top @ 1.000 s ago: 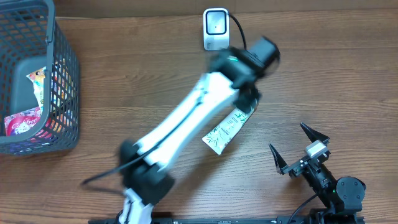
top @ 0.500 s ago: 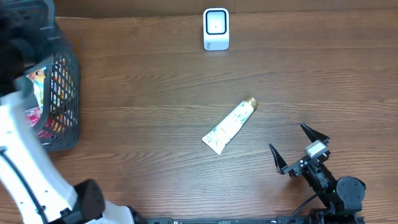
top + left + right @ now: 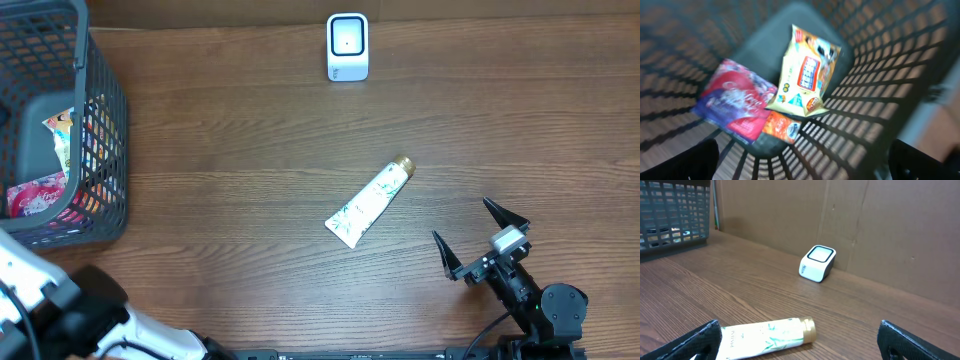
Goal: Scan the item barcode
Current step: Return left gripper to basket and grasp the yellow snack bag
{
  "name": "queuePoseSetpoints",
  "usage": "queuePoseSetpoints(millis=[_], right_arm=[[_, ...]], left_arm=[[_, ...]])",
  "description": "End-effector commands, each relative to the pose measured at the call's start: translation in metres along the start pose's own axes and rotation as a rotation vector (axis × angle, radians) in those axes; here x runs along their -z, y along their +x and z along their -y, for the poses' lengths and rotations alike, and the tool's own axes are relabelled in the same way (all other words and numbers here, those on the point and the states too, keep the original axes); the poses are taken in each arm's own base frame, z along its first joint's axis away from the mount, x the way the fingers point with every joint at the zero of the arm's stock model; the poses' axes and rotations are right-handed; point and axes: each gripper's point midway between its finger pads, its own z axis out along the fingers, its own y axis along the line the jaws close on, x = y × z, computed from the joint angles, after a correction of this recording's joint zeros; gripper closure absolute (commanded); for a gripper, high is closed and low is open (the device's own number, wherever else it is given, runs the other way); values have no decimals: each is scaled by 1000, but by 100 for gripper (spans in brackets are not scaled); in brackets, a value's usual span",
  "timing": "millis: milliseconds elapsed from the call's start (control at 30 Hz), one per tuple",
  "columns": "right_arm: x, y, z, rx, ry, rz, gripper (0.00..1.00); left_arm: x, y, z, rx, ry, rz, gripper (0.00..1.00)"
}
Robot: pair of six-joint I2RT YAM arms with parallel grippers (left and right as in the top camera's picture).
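Observation:
The left gripper will next move outward and down into the basket (image 3: 880, 75) onto the packet's middle (image 3: 807, 74), because the yellow packet lies uncovered below and outward of the gripper.
A white tube with green print and a gold cap (image 3: 368, 203) lies free on the wooden table, also showing low in the right wrist view (image 3: 767, 335). The white scanner (image 3: 347, 46) stands at the table's far edge (image 3: 817, 263). My right gripper (image 3: 460, 218) rests open to the tube's right, nothing between its fingers (image 3: 801, 347). My left gripper (image 3: 805, 165) is open and empty above the basket (image 3: 880, 75), looking down on a yellow packet (image 3: 807, 75), a pink packet (image 3: 737, 105) and an orange packet (image 3: 782, 127).
The grey mesh basket (image 3: 110, 120) stands at the table's left end. The left arm (image 3: 60, 310) crosses the front left corner. A cardboard wall (image 3: 890, 230) backs the table behind the scanner.
The left arm swung from over the tube near the scanner away to the left, ending above the basket. The tube stays lying on the table. The right arm has not moved.

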Motion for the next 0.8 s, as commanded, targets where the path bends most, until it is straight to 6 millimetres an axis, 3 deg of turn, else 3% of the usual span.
queuePoseSetpoints(millis=[0,200,500,767], right_arm=[[0,4,0,-11,1,-5,0],[0,4,0,-11,1,-5,0],[-1,4,0,-11,1,-5,0],[0,4,0,-11,1,-5,0]], left_arm=[[-64,9,-3,-88,21,-135,0],[-137,15,-13,-88,19,-230,0],[-227,58,-5,-234,63,-408,0],[-271,83,-10,-239,52,-483,0]])
